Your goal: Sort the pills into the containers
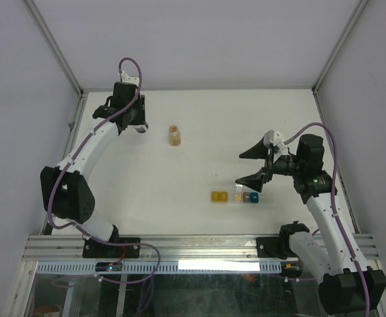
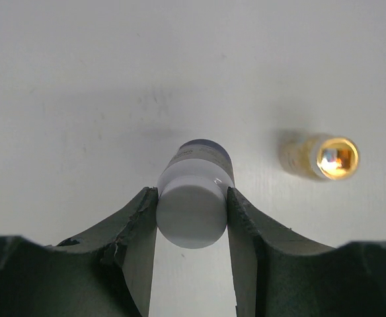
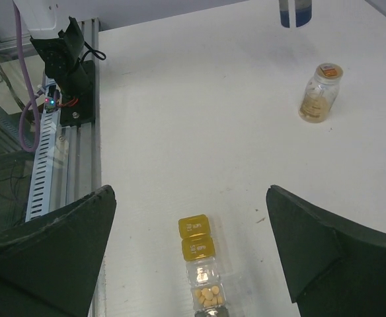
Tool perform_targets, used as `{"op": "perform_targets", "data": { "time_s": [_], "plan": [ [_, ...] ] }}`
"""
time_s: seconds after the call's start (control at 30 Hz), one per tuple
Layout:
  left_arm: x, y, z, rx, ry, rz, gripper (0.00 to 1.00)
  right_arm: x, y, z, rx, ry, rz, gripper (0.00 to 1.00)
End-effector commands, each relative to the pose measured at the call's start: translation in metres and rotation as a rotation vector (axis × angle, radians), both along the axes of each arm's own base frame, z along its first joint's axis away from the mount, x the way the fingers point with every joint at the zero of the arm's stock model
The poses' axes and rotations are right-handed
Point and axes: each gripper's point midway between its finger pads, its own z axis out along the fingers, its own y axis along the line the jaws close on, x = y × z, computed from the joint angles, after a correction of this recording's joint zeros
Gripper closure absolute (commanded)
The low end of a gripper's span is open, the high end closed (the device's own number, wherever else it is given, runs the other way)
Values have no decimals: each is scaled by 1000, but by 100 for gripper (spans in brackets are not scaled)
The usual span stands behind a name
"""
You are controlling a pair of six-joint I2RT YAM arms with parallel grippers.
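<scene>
The robot will next carry the bottle outward with its left gripper, lower it onto bare tabletop by the far wall [image 1: 156, 109] and let go of it, because that spot is outward of the gripper and below it.
My left gripper [image 1: 140, 125] is shut on a small white-capped bottle [image 2: 192, 214] with a dark blue end, at the far left of the table. The same bottle [image 3: 295, 12] shows at the top edge of the right wrist view. The containers [image 1: 234, 197] form a short strip on the near right, yellow at the left end and teal at the right. In the right wrist view the containers [image 3: 197, 246] lie between my fingers, and a clear box holds several pale yellow pills [image 3: 208, 295]. My right gripper [image 1: 239, 169] hangs wide open well above the strip, empty.
A small round amber bottle [image 1: 174, 135] stands right of the left gripper, its gold cap visible in the left wrist view [image 2: 332, 157]. An aluminium rail [image 1: 193, 247] runs along the near edge. White walls enclose the table on the left, right and back.
</scene>
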Motion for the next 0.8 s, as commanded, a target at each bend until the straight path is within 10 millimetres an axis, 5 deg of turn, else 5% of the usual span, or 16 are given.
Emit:
{"op": "perform_targets", "data": {
  "time_s": [0.0,0.2,0.4,0.6,0.77],
  "plan": [
    [59,19,11,56,-50,37,100,7,-1,5,6,-23,-18,0],
    [143,7,12,38,-88,66,100,12,-3,2,-3,-14,-37,0],
    [187,-12,-11,2,-79,43,92,18,-5,-5,-13,17,-47,1],
    [204,-17,-38,8,-47,36,67,23,-8,-9,-16,41,-57,0],
    [208,-17,-31,10,-66,40,25,27,-11,-13,-23,58,-65,1]
  ]
}}
